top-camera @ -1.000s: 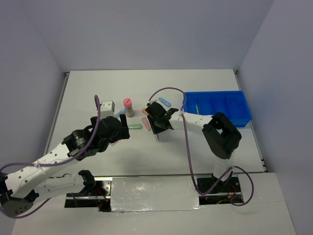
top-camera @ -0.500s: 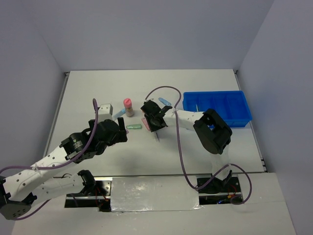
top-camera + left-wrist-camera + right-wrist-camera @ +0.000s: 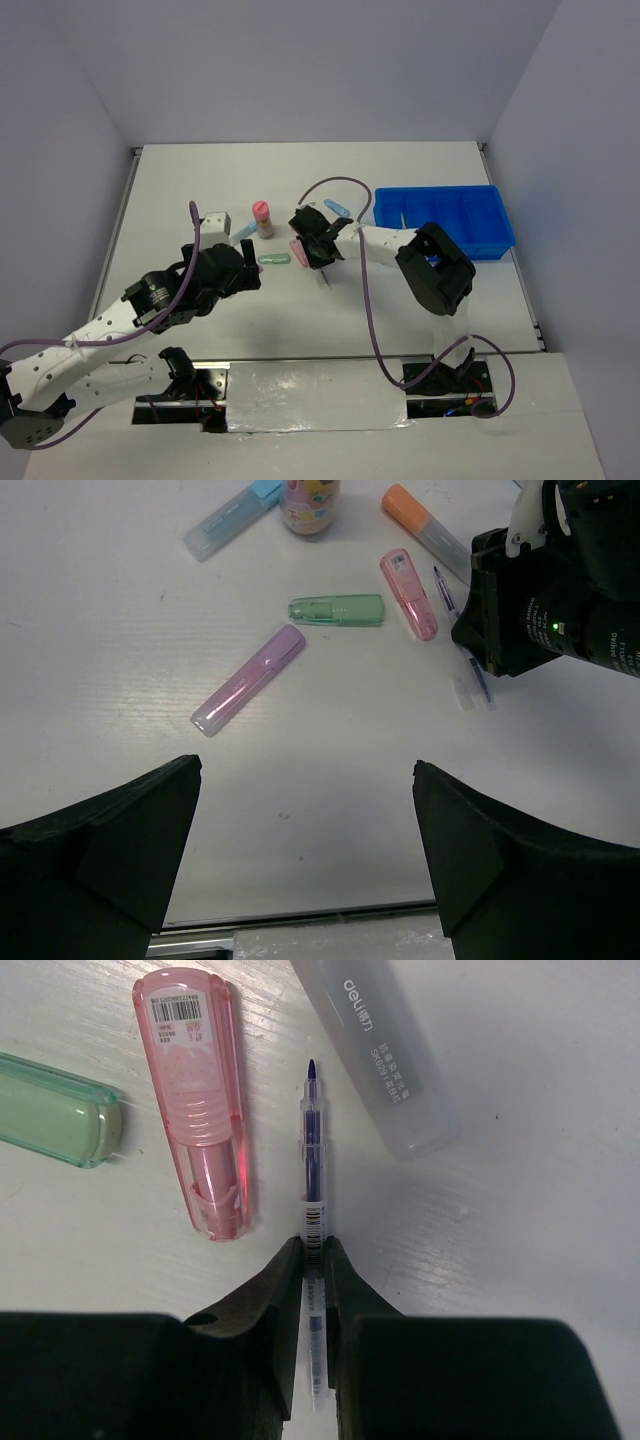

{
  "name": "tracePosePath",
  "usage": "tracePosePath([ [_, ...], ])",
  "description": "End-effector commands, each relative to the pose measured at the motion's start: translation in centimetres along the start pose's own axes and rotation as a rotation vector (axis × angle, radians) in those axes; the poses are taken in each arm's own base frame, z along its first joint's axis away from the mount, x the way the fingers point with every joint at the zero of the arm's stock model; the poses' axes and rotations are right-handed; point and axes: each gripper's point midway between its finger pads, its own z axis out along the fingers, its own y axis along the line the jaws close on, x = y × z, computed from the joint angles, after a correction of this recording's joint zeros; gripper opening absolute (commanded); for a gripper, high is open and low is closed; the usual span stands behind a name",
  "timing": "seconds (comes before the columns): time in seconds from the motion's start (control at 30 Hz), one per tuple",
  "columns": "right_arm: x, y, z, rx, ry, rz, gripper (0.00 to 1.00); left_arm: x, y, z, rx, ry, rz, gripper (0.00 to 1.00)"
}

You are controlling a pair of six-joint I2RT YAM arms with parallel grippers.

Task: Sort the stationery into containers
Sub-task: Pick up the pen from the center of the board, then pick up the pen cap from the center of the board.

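Note:
My left gripper shifts to the right in the top view next, then down onto the thin clear tube. The tube lies loose beside the pen's near end.
My right gripper (image 3: 315, 1250) is shut on a thin clear pen with blue ink (image 3: 314, 1160) that lies flat on the table. Beside the pen lie a pink stick (image 3: 195, 1100), a green stick (image 3: 55, 1110) and a clear grey-barrelled marker (image 3: 375, 1050). From above, the right gripper (image 3: 318, 250) sits left of the blue tray (image 3: 440, 189). My left gripper (image 3: 305, 850) stands open over bare table, short of a lilac stick (image 3: 248, 679), the green stick (image 3: 336, 609) and the pink stick (image 3: 408, 593). The pink-capped bottle (image 3: 263, 218) stands upright behind them.
A light blue stick (image 3: 233, 518) lies left of the bottle, and another blue stick (image 3: 337, 208) lies near the tray's left end. The tray holds a thin item in one compartment. The right arm's cable (image 3: 340, 183) loops above the items.
The right jaws have closed on the pen after the right arm shifted slightly left. The left arm drew back a little toward its base a second ago and has held still since.

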Motion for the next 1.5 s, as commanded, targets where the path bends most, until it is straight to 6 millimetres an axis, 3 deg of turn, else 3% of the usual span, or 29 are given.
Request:
tracePosePath([
  [0.0,1.3,-0.1,0.0,-0.003,0.028,-0.008,0.14,-0.3,-0.3,0.0,0.013,-0.009,-0.011,0.99],
  [0.1,0.1,-0.3,-1.4,0.001,-0.006,-0.003,0.0,-0.1,-0.8,0.2,0.03,0.002,-0.012,0.99],
  [0.17,-1.1,-0.3,-2.9,-0.01,-0.045,0.003,0.0,-0.1,-1.6,0.5,0.054,0.004,-0.023,0.99],
  [0.3,-5.2,-1.6,-9.1,-0.013,-0.204,0.05,0.0,-0.3,-2.7,1.1,0.028,0.03,-0.073,0.99],
  [0.37,-5.9,-2.5,-10.8,-0.003,-0.234,0.062,0.0,0.1,-3.7,2.1,0.015,0.061,-0.071,0.99],
  [0.47,-5.9,-6.4,-14.1,0.054,-0.271,0.117,0.0,0.5,-6.1,3.6,0.033,0.101,-0.122,0.99],
  [0.5,-4.4,-8.2,-14.3,0.071,-0.261,0.158,0.0,1.9,-7.0,5.5,-0.011,0.145,-0.14,0.99],
  [0.53,-5.1,-8.9,-15.2,0.071,-0.296,0.183,0.0,1.4,-7.4,5.4,-0.007,0.139,-0.176,0.99],
  [0.57,-3.7,-9.3,-14.9,0.051,-0.273,0.195,0.0,3.0,-7.8,6.9,-0.048,0.19,-0.162,0.99],
  [0.6,-3.8,-9.9,-16.1,0.037,-0.306,0.218,0.0,3.6,-8.4,7.6,-0.066,0.214,-0.185,0.99],
  [0.63,-2.8,-10.6,-16.0,0.05,-0.292,0.223,0.0,3.2,-9.6,8.0,-0.06,0.225,-0.2,0.99],
  [0.67,-2.5,-11.3,-16.4,0.076,-0.297,0.23,0.0,5.0,-10.2,9.6,-0.095,0.278,-0.179,0.99],
  [0.73,-1.5,-12.2,-17.5,0.095,-0.298,0.236,0.0,4.9,-12.0,10.8,-0.094,0.296,-0.203,0.94],
  [0.77,-0.7,-12.8,-17.5,0.111,-0.29,0.24,0.0,6.5,-12.3,12.2,-0.128,0.334,-0.184,0.93],
  [0.83,0.2,-13.6,-18.3,0.121,-0.312,0.253,0.0,6.5,-13.9,13.3,-0.122,0.357,-0.2,0.93],
  [0.87,0.4,-14.0,-18.5,0.123,-0.321,0.263,0.0,8.0,-13.7,14.4,-0.16,0.388,-0.179,0.93],
  [0.93,1.1,-14.2,-19.1,0.113,-0.332,0.265,0.0,8.4,-14.8,15.1,-0.152,0.412,-0.187,0.89],
  [1.1,1.8,-14.4,-19.7,0.099,-0.346,0.253,0.0,11.1,-15.4,16.9,-0.172,0.474,-0.187,0.69],
  [1.27,2.3,-14.1,-19.0,0.084,-0.338,0.243,0.0,14.0,-14.9,17.6,-0.196,0.546,-0.17,0.69],
  [1.47,1.9,-13.5,-18.9,0.053,-0.344,0.239,0.0,15.2,-13.8,18.2,-0.236,0.564,-0.154,0.65],
])
